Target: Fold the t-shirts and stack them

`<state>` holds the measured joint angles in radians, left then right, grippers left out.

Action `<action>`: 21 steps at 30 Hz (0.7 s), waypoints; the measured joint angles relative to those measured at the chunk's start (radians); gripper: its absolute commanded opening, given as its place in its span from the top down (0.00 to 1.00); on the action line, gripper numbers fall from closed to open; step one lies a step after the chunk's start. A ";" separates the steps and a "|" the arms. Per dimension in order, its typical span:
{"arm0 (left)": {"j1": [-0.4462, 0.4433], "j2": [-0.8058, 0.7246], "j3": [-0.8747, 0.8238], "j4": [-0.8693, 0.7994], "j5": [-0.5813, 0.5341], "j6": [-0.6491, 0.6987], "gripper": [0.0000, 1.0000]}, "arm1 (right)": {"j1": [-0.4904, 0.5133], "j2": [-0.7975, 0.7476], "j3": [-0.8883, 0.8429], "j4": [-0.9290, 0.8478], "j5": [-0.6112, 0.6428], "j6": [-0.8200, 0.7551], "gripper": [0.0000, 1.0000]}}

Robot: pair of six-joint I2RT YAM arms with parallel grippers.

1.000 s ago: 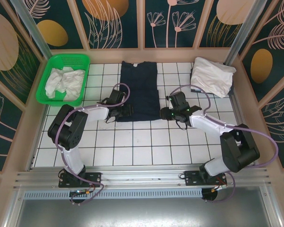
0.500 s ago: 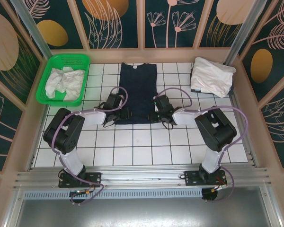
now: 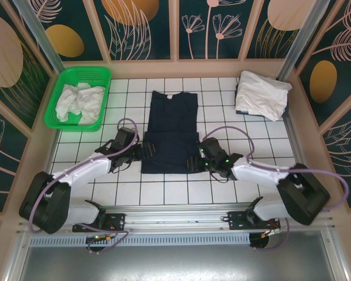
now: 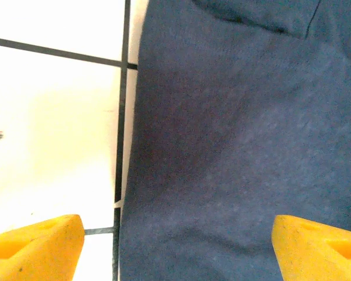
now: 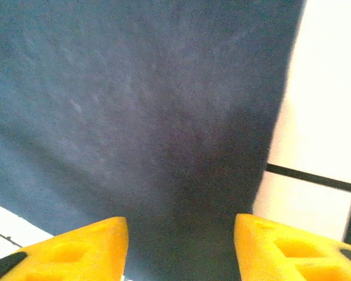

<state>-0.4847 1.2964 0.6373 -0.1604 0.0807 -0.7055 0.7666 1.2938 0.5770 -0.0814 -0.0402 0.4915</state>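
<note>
My left gripper's open fingers should move back and down to the navy t-shirt's near corner, basket side.
A dark navy t-shirt lies flat on the white tiles in the middle, collar to the far side. My left gripper sits at its near left edge, my right gripper at its near right corner. In the left wrist view the yellow fingertips stand wide apart over navy t-shirt cloth, so the left gripper is open. The right gripper is open too, with the navy t-shirt lying smooth under its fingers. Crumpled white t-shirts fill a basket. A folded white t-shirt pile lies at the back right.
The green basket stands at the back left corner. Wooden walls and metal posts close in the tiled floor on three sides. A metal rail with both arm bases runs along the near edge.
The navy shirt has slid towards the near edge and lies longer. Both grippers moved nearer with its hem, then opened and let go of the cloth.
</note>
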 measured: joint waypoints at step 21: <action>-0.126 -0.065 -0.191 -0.016 -0.036 -0.190 0.49 | 0.023 -0.012 -0.106 -0.013 -0.005 0.204 0.45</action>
<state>-0.6102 1.2312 0.4465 -0.1761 0.0444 -0.8955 0.7898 1.2816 0.4713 -0.0944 -0.0448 0.6952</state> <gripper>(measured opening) 0.549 0.586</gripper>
